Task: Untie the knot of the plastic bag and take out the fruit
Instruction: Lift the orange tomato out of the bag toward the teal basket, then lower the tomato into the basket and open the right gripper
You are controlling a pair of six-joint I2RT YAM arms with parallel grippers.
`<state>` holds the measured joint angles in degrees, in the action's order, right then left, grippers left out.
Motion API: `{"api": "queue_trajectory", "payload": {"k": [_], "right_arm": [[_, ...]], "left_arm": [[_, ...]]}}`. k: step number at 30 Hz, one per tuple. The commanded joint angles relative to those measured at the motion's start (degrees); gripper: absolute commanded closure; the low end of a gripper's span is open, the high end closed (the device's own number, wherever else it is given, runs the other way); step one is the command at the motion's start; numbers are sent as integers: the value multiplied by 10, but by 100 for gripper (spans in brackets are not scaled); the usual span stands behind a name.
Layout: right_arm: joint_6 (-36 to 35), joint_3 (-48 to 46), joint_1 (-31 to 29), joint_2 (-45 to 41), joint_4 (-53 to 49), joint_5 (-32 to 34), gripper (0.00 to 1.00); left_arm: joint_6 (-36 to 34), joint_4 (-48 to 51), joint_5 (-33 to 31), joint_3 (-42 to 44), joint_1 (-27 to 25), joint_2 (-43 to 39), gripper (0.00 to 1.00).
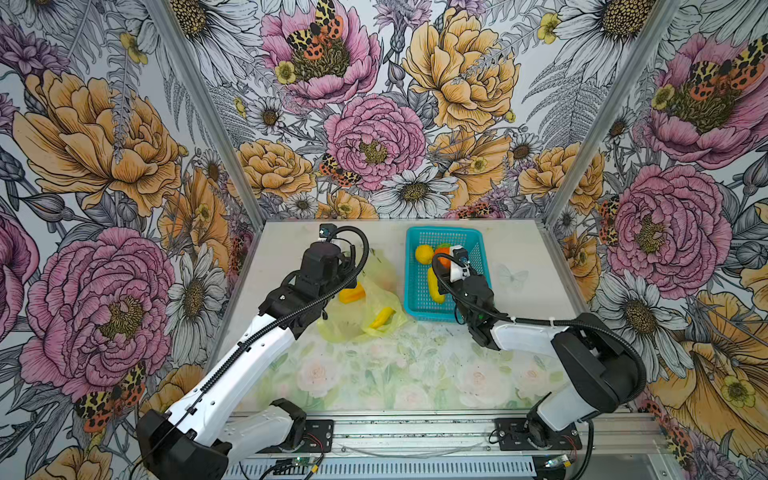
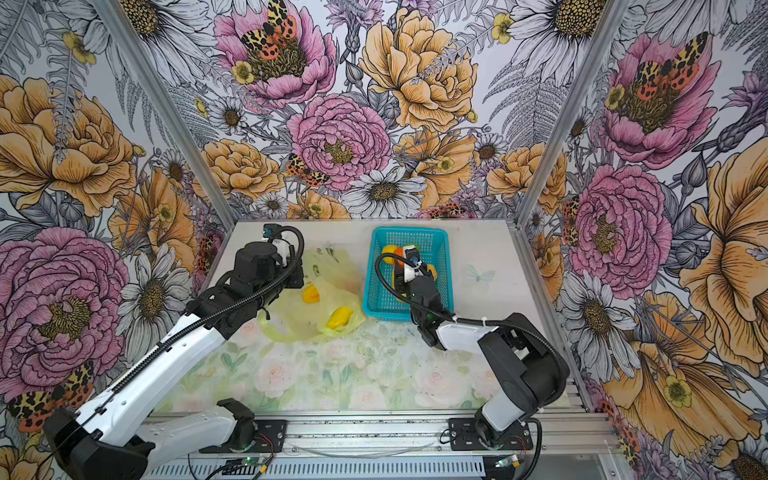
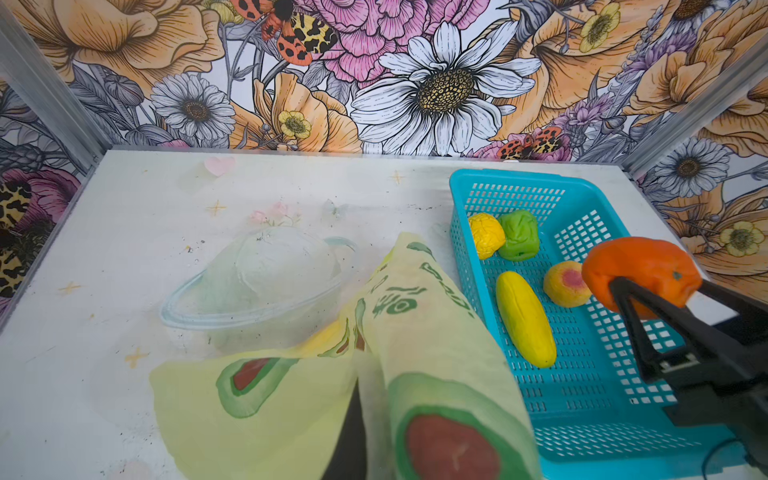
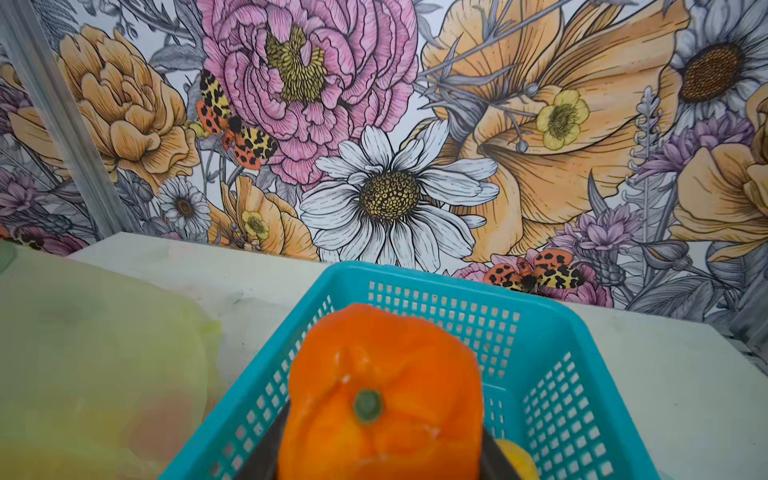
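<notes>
The inside of the basket, which holds the other fruits, is below my right gripper. My right gripper will next lower its fingers toward the bottom of the basket and release the orange fruit (image 1: 444,261) among those fruits.
The yellow-green plastic bag (image 1: 376,282) (image 2: 332,266) lies crumpled left of the basket. Through it show two yellow fruits (image 1: 351,293) (image 1: 382,318). My left gripper (image 3: 357,399) is shut on a raised fold of the plastic bag (image 3: 415,332), which drapes over its fingers. My right gripper (image 4: 382,449) (image 3: 648,291) is shut on the round orange fruit (image 4: 382,395) (image 3: 640,266) (image 1: 444,261), held above the basket's inside. The knot is out of view.
The turquoise perforated basket (image 1: 409,291) (image 2: 368,286) (image 3: 465,249) (image 4: 415,274) stands at the back right. It holds a round yellow fruit (image 3: 486,235), a green one (image 3: 519,235), a peach one (image 3: 567,284) and a long yellow one (image 3: 525,318). Flowered walls close three sides.
</notes>
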<state>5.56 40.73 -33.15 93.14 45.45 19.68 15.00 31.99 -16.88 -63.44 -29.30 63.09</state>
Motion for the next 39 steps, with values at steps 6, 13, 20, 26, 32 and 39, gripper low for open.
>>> {"api": "queue_trajectory", "payload": {"k": [6, 13, 20, 26, 32, 39], "right_arm": [[55, 157, 26, 125, -154, -15, 89], [86, 158, 45, 133, -199, 41, 82], [144, 168, 79, 133, -240, 22, 80], [160, 170, 88, 136, -244, 6, 66], [160, 174, 89, 139, -244, 3, 46], [154, 164, 88, 121, -235, -3, 22]], "left_arm": [[11, 7, -28, -6, -2, -35, 100], [8, 6, -19, -9, -3, -17, 100], [9, 6, -15, -4, -3, -26, 100], [11, 5, -15, -4, -3, -30, 100], [10, 6, -15, -4, -3, -28, 100], [9, 6, -13, -4, -3, -29, 100]]}}
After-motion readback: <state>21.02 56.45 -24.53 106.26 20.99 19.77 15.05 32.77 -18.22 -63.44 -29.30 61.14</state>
